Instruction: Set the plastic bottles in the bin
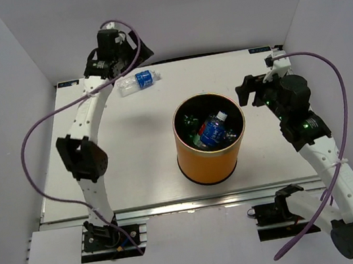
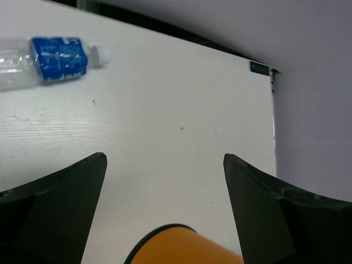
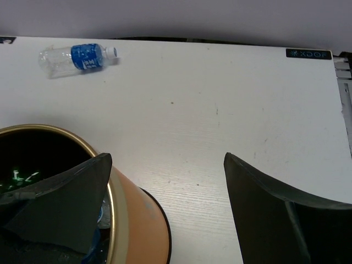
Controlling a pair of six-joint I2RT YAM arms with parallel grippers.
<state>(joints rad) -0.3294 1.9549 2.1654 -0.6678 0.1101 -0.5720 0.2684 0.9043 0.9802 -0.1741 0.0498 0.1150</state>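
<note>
My left gripper moves down with a turn next to straddle the bottle's clear body (image 1: 130, 84) (image 2: 23, 64) beside the blue label, since the bottle lies sideways on the tabletop.
The orange bin (image 1: 211, 161) stands mid-table and holds several plastic bottles, among them a blue-labelled one (image 1: 213, 130) and a green one (image 1: 189, 124). One clear bottle with a blue label (image 1: 137, 81) lies on its side at the back left of the table. It also shows in the left wrist view (image 2: 55, 58) and the right wrist view (image 3: 82, 56). My left gripper (image 1: 141, 54) is open and empty, raised just behind that bottle. My right gripper (image 1: 252, 85) is open and empty, right of the bin and above its rim (image 3: 113, 220). The bin's edge (image 2: 181, 247) shows low in the left wrist view.
The white table (image 1: 134, 158) is walled by pale panels on the left, back and right. A metal rail (image 1: 174, 205) runs along the near edge by both arm bases. Purple cables (image 1: 28, 137) loop beside each arm.
</note>
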